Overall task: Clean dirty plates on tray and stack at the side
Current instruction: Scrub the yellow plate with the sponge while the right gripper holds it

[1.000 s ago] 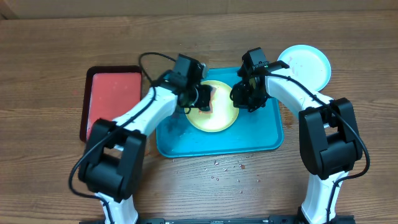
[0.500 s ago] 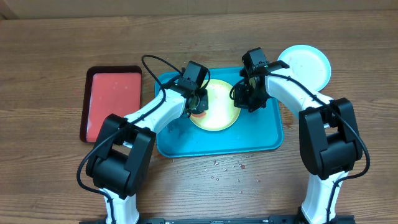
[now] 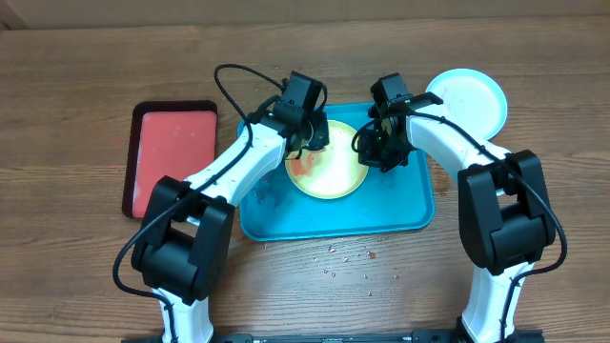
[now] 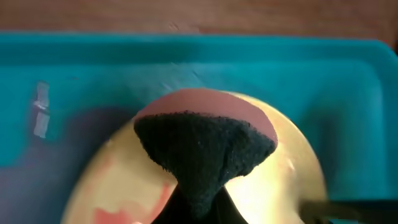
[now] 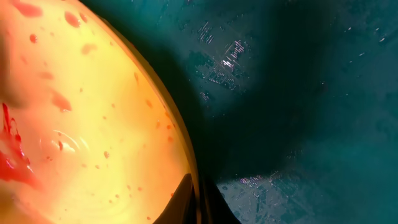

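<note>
The red tray (image 3: 175,154) lies empty, so next my left gripper will rise off the plate, move left in the overhead view and lower onto it to release the sponge.
The yellow-green plate (image 3: 334,174) lies on the turquoise tray (image 3: 400,214), with a red smear on its left part. My left gripper (image 3: 313,139) is shut on a dark sponge (image 4: 205,149) with a reddish top, pressed on the plate's far edge (image 4: 280,186). My right gripper (image 3: 381,152) is shut on the plate's right rim (image 5: 186,155), one finger on each side of the rim (image 5: 200,199). A pale plate (image 3: 469,100), white with a light-blue edge, lies off the tray at the far right. I cannot tell if it is one plate or two.
A red tray with a dark rim (image 3: 172,157) lies on the table at the left. Small crumbs (image 3: 348,257) are scattered on the wood in front of the turquoise tray. The tray floor (image 5: 298,93) beside the plate is wet and scuffed.
My left gripper has moved with the sponge from the plate's left part to its far edge, uncovering a red smear on the left. The right arm has not moved.
</note>
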### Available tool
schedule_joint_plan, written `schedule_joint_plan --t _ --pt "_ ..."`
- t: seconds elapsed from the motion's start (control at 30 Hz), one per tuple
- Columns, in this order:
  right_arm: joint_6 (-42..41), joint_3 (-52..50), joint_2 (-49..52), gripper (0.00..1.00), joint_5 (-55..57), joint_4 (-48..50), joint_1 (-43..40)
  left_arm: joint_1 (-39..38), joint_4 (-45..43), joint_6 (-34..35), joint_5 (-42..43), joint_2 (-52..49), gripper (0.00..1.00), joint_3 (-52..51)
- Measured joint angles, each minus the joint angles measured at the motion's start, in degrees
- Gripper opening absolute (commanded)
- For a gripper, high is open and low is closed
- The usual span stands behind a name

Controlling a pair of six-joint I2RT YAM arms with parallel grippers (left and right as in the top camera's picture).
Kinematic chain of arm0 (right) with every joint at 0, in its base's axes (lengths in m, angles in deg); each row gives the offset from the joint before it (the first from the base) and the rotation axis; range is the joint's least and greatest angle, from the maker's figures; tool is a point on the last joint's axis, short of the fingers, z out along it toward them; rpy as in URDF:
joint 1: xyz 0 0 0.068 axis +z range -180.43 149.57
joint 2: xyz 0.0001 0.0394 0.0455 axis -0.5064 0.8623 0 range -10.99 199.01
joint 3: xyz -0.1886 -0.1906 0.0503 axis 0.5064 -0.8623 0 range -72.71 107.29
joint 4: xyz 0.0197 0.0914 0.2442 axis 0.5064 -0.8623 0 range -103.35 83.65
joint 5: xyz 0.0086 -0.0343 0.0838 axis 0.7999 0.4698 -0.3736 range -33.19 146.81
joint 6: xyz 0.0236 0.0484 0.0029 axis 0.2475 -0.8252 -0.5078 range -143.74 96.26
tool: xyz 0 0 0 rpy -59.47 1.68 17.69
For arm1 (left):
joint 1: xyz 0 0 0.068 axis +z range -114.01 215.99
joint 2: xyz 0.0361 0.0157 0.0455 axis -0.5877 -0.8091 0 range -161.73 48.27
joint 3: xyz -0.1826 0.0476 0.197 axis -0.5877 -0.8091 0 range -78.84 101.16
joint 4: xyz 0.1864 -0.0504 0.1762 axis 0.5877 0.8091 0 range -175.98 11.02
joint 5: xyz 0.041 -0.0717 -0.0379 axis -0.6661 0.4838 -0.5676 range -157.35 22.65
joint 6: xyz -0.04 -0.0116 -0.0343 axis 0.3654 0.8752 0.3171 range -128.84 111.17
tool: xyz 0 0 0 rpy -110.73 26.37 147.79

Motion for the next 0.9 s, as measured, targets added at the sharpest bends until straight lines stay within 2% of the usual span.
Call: schedule_joint_plan --t 0.17,0.37,0.6,0.73,0.9 --pt "0.0 0.0 0.0 0.04 0.0 -0.02 0.0 -1.95 -0.07 0.83 3.1 -1.81 0.04 -0.13" --pt "0.0 0.0 0.07 0.04 0.13 -0.07 0.0 -2.89 0.04 1.46 2.1 -6.23 0.04 -0.04" --pt "0.0 0.09 0.09 0.04 0.15 -0.24 0.0 -2.03 1.75 1.05 -7.15 -6.16 0.04 0.46" --pt "0.02 0.24 0.09 0.04 0.13 -0.57 0.02 -0.59 5.73 -0.44 -14.99 -6.16 0.04 1.4" --pt "0.0 0.63 0.09 0.04 -1.33 0.02 0.9 -0.35 11.78 -1.88 -20.94 -6.23 0.04 4.37"
